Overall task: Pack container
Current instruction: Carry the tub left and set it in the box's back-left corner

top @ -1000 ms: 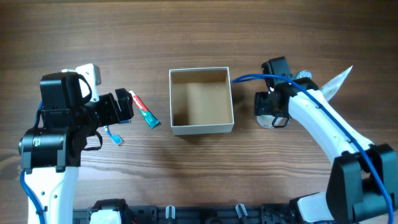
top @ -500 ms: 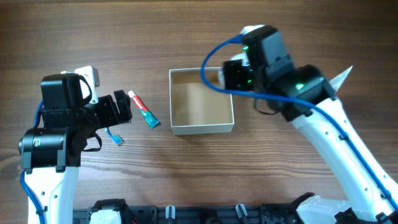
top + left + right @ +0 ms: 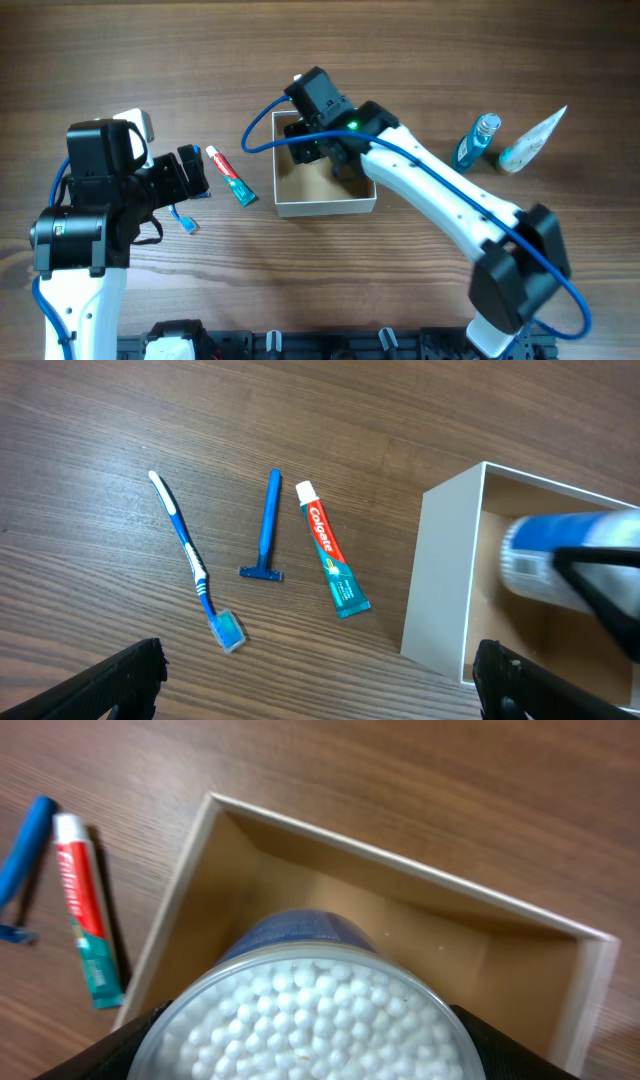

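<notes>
The container's far corner (image 3: 284,121) (image 3: 248,870) is bare, so I should move my right gripper down into it, toward the toothpaste tube's side, and release the jar.
The container (image 3: 326,208) is a square white-walled box with a tan inside, at the table's middle. My right gripper (image 3: 313,138) hangs over its far left part, shut on a round clear jar of cotton swabs (image 3: 310,1005) with a blue label. In the right wrist view the container's rim (image 3: 400,870) lies below the jar. In the left wrist view the container's wall (image 3: 445,585) is at the right, with the jar (image 3: 565,555) blurred over it. My left gripper (image 3: 320,690) is open and empty, left of the container.
A toothpaste tube (image 3: 232,176), a blue toothbrush (image 3: 190,560) and a blue razor (image 3: 267,520) lie on the wood left of the container. A blue bottle (image 3: 478,140) and a white tube (image 3: 530,140) lie at the far right.
My right arm has swung left with the jar, from the table right of the container to over its far left part. The bottle and tube are now uncovered. The left arm held still.
</notes>
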Motion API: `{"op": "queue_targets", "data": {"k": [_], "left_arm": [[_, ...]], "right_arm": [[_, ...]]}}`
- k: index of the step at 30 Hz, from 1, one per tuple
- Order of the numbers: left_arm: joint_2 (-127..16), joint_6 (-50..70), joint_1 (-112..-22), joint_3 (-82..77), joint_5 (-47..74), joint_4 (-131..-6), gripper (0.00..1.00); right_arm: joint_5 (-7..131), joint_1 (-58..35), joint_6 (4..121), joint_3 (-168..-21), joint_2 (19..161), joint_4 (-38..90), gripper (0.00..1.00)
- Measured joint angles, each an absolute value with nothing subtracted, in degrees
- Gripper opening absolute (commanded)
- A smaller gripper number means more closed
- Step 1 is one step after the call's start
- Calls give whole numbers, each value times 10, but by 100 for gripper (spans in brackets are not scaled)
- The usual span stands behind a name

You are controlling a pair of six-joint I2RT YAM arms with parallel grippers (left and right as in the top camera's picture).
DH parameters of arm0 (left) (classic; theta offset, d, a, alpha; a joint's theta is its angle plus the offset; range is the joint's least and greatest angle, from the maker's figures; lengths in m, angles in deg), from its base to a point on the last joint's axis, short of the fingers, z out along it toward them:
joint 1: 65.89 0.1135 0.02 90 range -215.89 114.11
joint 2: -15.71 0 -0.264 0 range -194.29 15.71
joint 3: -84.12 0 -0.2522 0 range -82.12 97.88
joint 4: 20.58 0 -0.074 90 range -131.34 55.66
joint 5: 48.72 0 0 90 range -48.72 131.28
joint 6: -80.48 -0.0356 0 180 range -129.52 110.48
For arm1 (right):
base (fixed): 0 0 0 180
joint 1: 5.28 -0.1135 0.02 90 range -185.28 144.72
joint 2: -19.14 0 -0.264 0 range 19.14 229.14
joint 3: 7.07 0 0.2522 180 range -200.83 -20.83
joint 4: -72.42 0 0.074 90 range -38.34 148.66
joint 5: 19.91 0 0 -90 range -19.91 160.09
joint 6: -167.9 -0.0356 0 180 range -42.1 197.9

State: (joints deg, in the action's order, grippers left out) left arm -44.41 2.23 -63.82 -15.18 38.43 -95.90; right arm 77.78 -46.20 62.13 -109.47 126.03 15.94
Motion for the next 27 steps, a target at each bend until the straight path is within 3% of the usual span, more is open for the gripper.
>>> {"op": "queue_targets", "data": {"k": [8,10,11,12,13,16,27], "left_arm": [[-444,22,-638,-152,384,-959,100],[-444,22,-638,-152,384,-959,100],[-444,22,-638,-152,384,-959,100],[-444,22,-638,-152,384,-960,100],[-444,22,-638,-152,384,-961,100],[-444,22,-638,-152,384,-962,100],[-444,22,-638,-152,384,-966,100]], "right_arm": [[778,-462,622,-1100,1324,206,5],[778,-462,623,-1104,1325,215,41],[778,-462,624,-1108,1325,215,51],[778,-462,624,-1111,1325,217,70],[778,-462,626,-1112,1325,217,82],[776,-462,634,-1113,1325,217,100],[774,-462,641,-1113,1324,210,100]]}}
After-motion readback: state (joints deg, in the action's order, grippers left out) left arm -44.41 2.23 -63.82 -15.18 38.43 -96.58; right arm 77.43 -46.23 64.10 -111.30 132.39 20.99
